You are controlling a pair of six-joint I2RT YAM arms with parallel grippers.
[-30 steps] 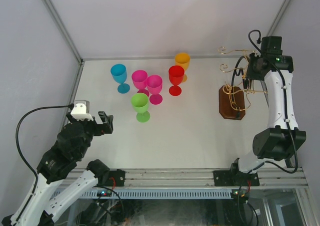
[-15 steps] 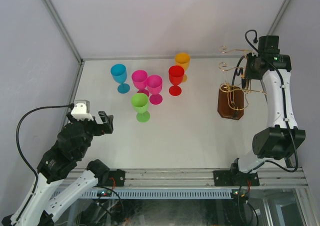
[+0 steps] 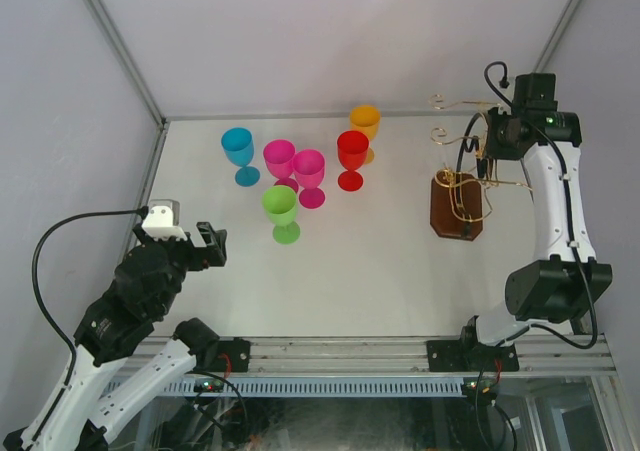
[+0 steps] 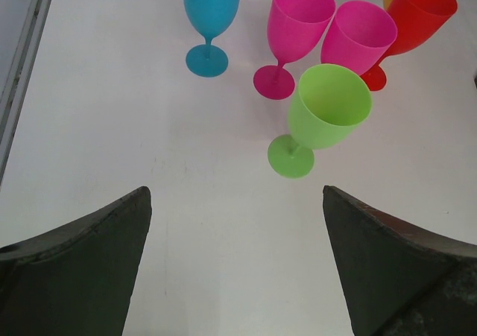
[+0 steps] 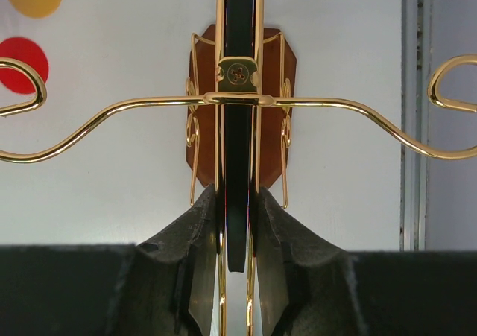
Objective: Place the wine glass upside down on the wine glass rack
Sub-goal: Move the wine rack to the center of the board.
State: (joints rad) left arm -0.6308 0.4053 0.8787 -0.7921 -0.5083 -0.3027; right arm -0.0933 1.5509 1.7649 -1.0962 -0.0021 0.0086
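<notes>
The robot's right gripper next needs to turn, bring the rack [image 3: 457, 207] toward the red glass and let it go on bare tabletop [image 3: 403, 209] beside that glass, because the rack is near the wall.
The wine glass rack [image 3: 457, 207], gold scroll-ended wire arms on a dark brown wooden base, stands at the right of the table. My right gripper [image 3: 488, 147] is above it, shut on its black central loop [image 5: 238, 45] and the gold wires beside it; the right wrist view has my right gripper [image 5: 237, 196] clamped on them, with the base [image 5: 273, 62] below. Several coloured wine glasses stand upright at the back, the green wine glass [image 3: 281, 207] nearest. My left gripper [image 3: 211, 243] hangs open at the near left, and my left gripper [image 4: 235, 194] holds nothing, short of the green glass [image 4: 328, 106].
Blue [image 3: 238, 149], two pink [image 3: 279, 158] [image 3: 309, 170], red [image 3: 352, 152] and orange [image 3: 365, 121] glasses cluster close together behind the green one. Grey walls and metal frame posts bound the table at the left, back and right; the rack sits near the right wall.
The right gripper has moved left with the rack in its jaws, and the rack's wooden base has slid a little left over the table. The left arm has not moved.
</notes>
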